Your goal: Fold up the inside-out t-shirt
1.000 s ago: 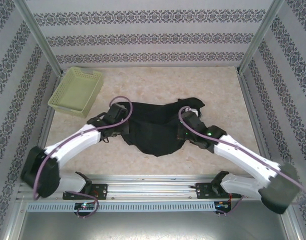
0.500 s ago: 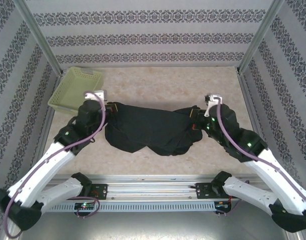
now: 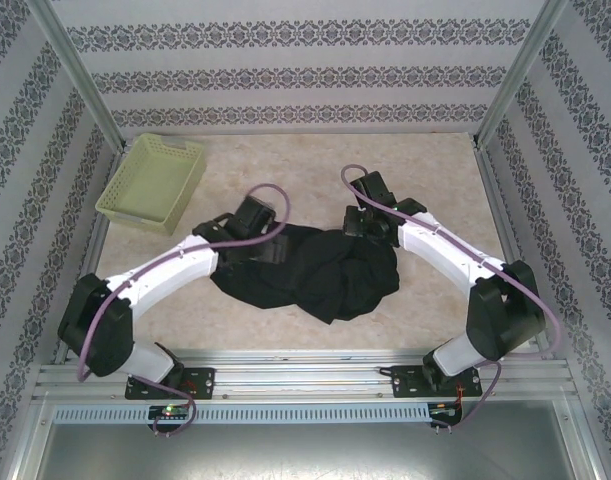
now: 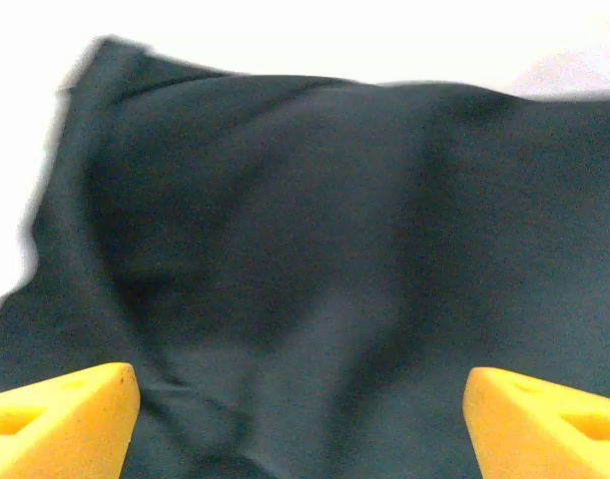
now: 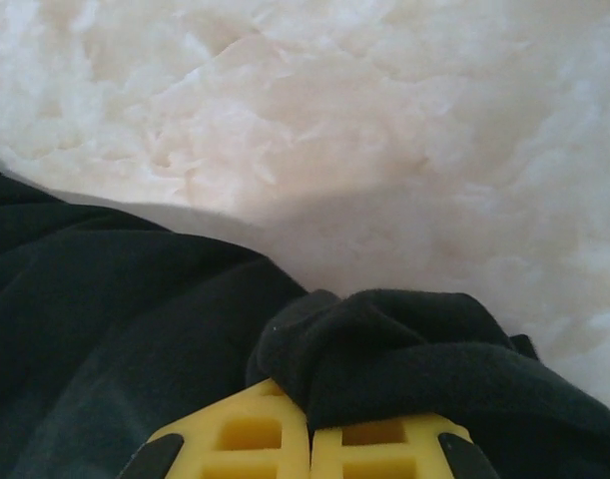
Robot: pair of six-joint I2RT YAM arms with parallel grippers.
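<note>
I need to keep my right gripper in place next and spread its fingers to let go of the thin fold onto the heap's far edge (image 3: 356, 238) (image 5: 384, 334), because the heap is below it.
The inside-out t-shirt (image 3: 320, 278) lies as a crumpled black heap in the middle of the table. My left gripper (image 3: 272, 247) hovers at the heap's left upper edge. In the left wrist view its yellow fingers (image 4: 60, 414) stand wide apart, so the left gripper (image 4: 300, 404) is open, with smooth black cloth (image 4: 314, 220) spread beneath and nothing held. My right gripper (image 3: 358, 224) sits at the heap's upper right. In the right wrist view, the right gripper (image 5: 309, 424) is shut on a thin fold of the black fabric (image 5: 414, 349).
A pale yellow-green lattice basket (image 3: 153, 182) stands at the back left corner, apart from the shirt. Bare marbled tabletop (image 3: 285, 165) stretches behind the heap. Metal frame posts (image 3: 80, 80) and patterned walls enclose the table; a rail (image 3: 305, 375) runs along the near edge.
Both arms swung in from the outer sides toward the middle, bunching the stretched shirt into a heap. The left gripper opened and let go of the cloth; the right stayed shut.
</note>
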